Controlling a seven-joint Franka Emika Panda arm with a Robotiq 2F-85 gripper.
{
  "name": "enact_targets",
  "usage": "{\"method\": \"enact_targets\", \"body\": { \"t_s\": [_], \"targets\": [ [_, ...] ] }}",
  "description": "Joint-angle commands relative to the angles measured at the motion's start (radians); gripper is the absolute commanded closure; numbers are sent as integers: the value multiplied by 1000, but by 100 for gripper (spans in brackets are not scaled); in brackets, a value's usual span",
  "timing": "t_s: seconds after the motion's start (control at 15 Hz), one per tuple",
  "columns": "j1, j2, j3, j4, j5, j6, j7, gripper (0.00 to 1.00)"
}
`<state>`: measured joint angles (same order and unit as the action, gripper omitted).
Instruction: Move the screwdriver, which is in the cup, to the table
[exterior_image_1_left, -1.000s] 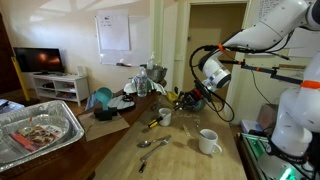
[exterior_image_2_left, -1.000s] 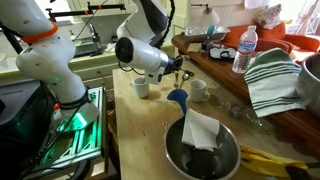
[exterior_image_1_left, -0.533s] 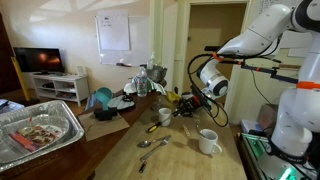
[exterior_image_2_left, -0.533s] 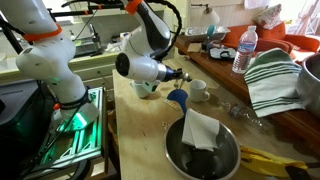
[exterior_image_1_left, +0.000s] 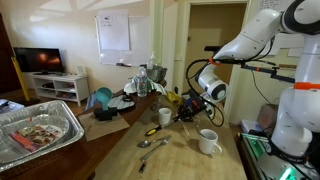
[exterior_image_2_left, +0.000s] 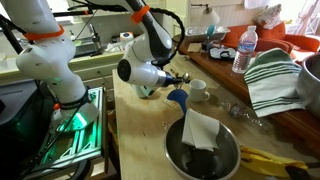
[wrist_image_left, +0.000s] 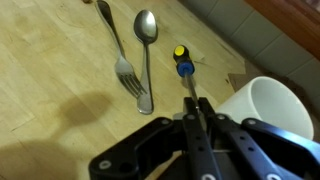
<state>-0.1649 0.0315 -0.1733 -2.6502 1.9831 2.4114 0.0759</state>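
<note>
My gripper carries the screwdriver down onto empty table between the spoon and the white cup next, then releases the screwdriver's stem.
In the wrist view my gripper (wrist_image_left: 196, 112) is shut on the thin dark shaft of the screwdriver (wrist_image_left: 183, 62). Its yellow-tipped handle points away from the jaws, low over the wooden table (wrist_image_left: 60, 60). A white cup (wrist_image_left: 268, 108) stands just right of the jaws; its handle is not visible there. In both exterior views my gripper (exterior_image_1_left: 186, 111) (exterior_image_2_left: 179, 78) is low over the table between the handled mug (exterior_image_1_left: 209, 141) and a plain white cup (exterior_image_1_left: 165, 116) (exterior_image_2_left: 198, 90). The screwdriver's yellow-and-black handle can be made out in exterior view 1.
A fork (wrist_image_left: 122, 60) and a silver spoon (wrist_image_left: 147, 45) lie on the table left of the screwdriver. A foil tray (exterior_image_1_left: 38, 130), a metal bowl with a napkin (exterior_image_2_left: 202, 148), a blue funnel (exterior_image_2_left: 178, 99) and bottles (exterior_image_2_left: 244, 50) crowd the tabletop.
My arm has come down and swung toward the tabletop, carrying the gripper from above the cups to just over the table between them. The cups, fork and spoon have not moved.
</note>
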Motion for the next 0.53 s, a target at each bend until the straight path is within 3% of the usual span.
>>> {"method": "enact_targets", "body": {
  "t_s": [0.0, 0.47],
  "targets": [
    [9, 51, 9, 14, -2, 32, 69, 98],
    [9, 87, 4, 16, -5, 38, 109, 98]
  ]
}}
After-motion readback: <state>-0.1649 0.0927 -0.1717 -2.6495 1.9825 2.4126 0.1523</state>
